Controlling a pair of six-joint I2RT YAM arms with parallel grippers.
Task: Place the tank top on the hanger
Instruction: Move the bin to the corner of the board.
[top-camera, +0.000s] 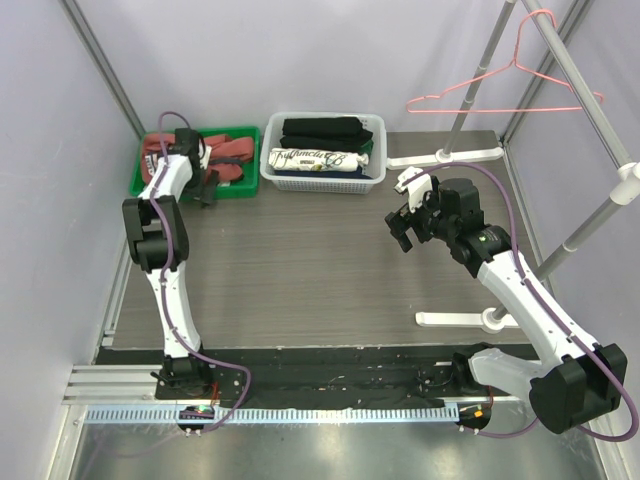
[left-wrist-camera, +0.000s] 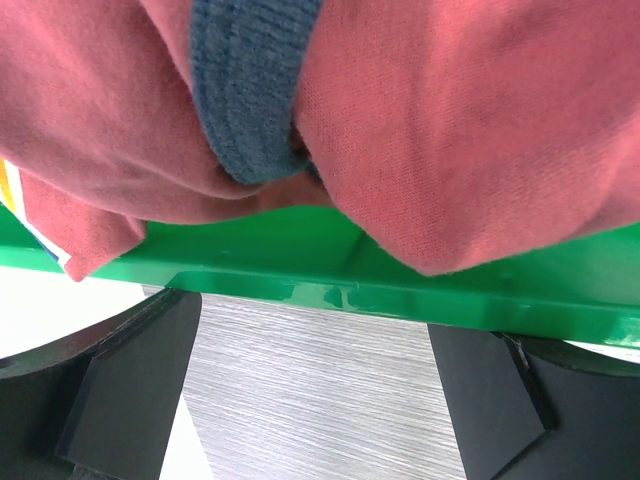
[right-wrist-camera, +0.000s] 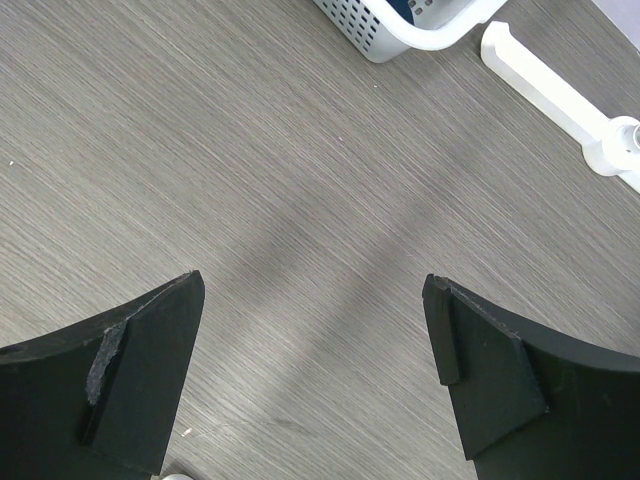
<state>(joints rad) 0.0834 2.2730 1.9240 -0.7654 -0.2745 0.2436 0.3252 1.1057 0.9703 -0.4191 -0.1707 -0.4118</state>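
The robot's left gripper has to rise outward over the tray's side and then come down onto the navy trim's near end (left-wrist-camera: 252, 160), because that side of the tray is between the fingers and the cloth.
The rust-red tank top (top-camera: 236, 153) lies bunched in a green tray (top-camera: 246, 131) at the back left. In the left wrist view its red cloth (left-wrist-camera: 450, 130) and navy trim (left-wrist-camera: 250, 90) spill over the tray's near wall (left-wrist-camera: 420, 295). My left gripper (top-camera: 206, 187) is open and empty at the tray's front edge, its jaws (left-wrist-camera: 315, 390) wide apart just short of the cloth. The pink wire hanger (top-camera: 505, 95) hangs from the rack rail at the back right. My right gripper (top-camera: 405, 225) is open and empty above bare table (right-wrist-camera: 315, 380).
A white basket (top-camera: 322, 152) with folded black clothes and a white printed cloth stands beside the tray; its corner shows in the right wrist view (right-wrist-camera: 420, 25). The white rack's feet (top-camera: 445, 155) (top-camera: 465, 320) and slanted poles (top-camera: 590, 225) stand along the right side.
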